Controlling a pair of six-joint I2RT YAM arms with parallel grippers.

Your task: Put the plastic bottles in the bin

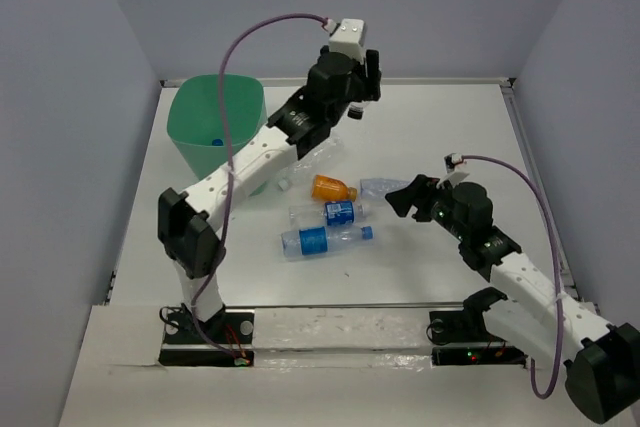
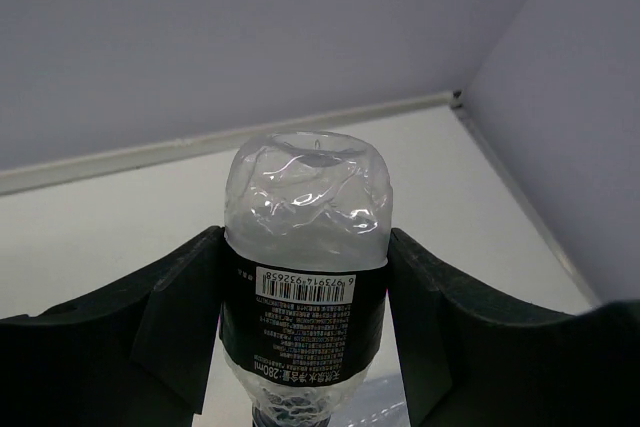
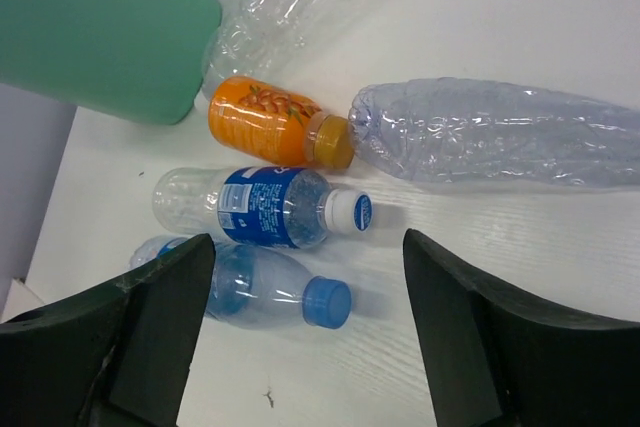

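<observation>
The bin's opening (image 1: 210, 109) is to the left in the top view. My left gripper will swing that way, over it, and let go of the bottle.
My left gripper (image 1: 366, 87) is raised over the far middle of the table, right of the mint-green bin (image 1: 215, 119). It is shut on a crushed clear bottle with a black label (image 2: 305, 287), gripped at the label between both fingers. My right gripper (image 1: 398, 199) is open and empty, low over the table. Before it lie an orange bottle (image 3: 265, 119), a blue-labelled bottle with a white cap (image 3: 270, 207), a blue-capped bottle (image 3: 265, 287) and a long crushed clear bottle (image 3: 500, 137). Another clear bottle (image 3: 280, 7) lies by the bin (image 3: 100, 27).
The bottles lie in a cluster at the table's middle (image 1: 333, 212), partly under the left arm's forearm (image 1: 250, 162). Something small and blue shows inside the bin (image 1: 217, 140). Grey walls close in the table on three sides.
</observation>
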